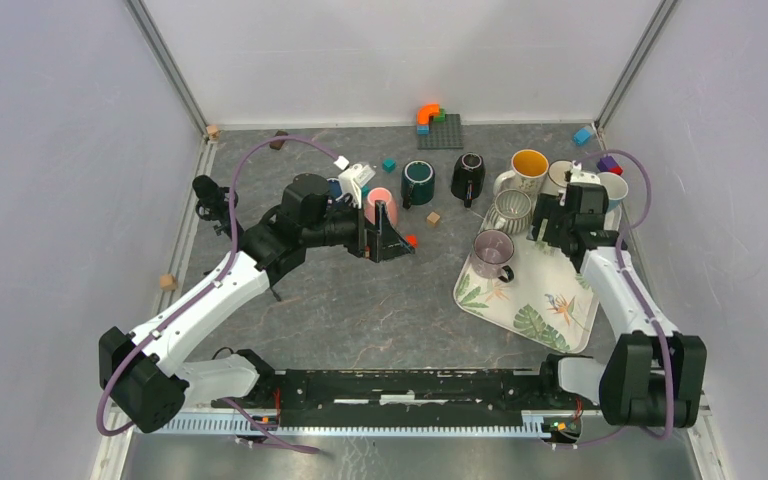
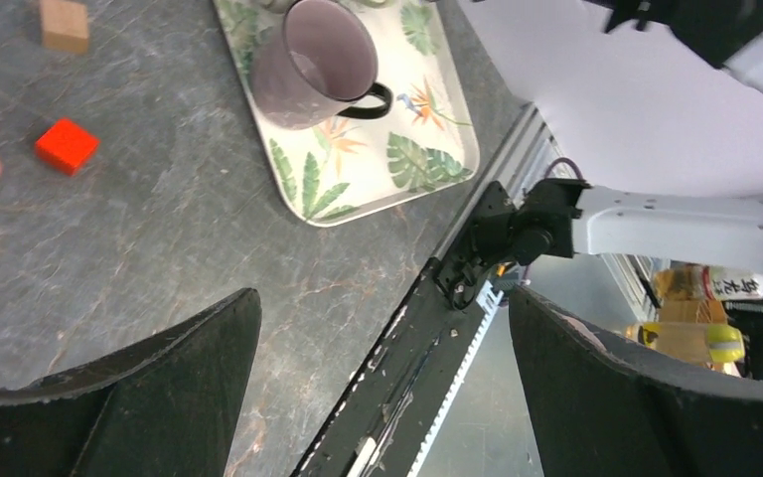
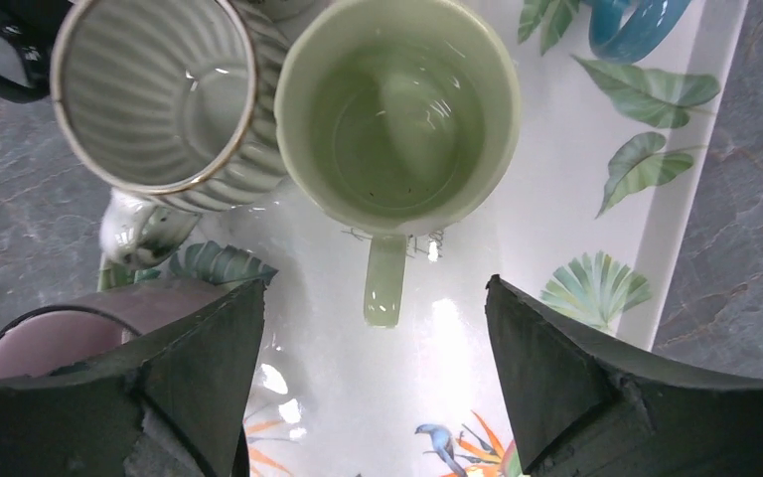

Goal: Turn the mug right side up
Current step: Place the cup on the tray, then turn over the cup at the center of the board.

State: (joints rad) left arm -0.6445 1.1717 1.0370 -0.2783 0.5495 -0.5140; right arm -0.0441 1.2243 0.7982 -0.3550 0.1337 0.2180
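Observation:
The left gripper swings to point down and lowers around the mug's handle next, since its fingers slant away from the pink mug toward the tray.
A pale green mug (image 3: 397,109) stands mouth up on the leaf-print tray (image 3: 596,129), its handle (image 3: 384,278) pointing toward my right gripper (image 3: 376,288). That gripper hangs open just above it, the handle's end between the fingertips without touching either. In the top view my right gripper (image 1: 558,215) covers this mug. My left gripper (image 2: 382,298) is open and empty, hovering over the table next to a pink mug (image 1: 380,205); I cannot tell which way up that one stands.
A ribbed grey mug (image 3: 154,89) touches the green one, and a purple mug (image 1: 493,252) stands upright on the tray (image 1: 545,320). Dark green (image 1: 418,182), black (image 1: 468,177) and yellow-lined (image 1: 528,170) mugs stand behind. A red block (image 2: 67,145) and wooden block (image 2: 65,22) lie loose.

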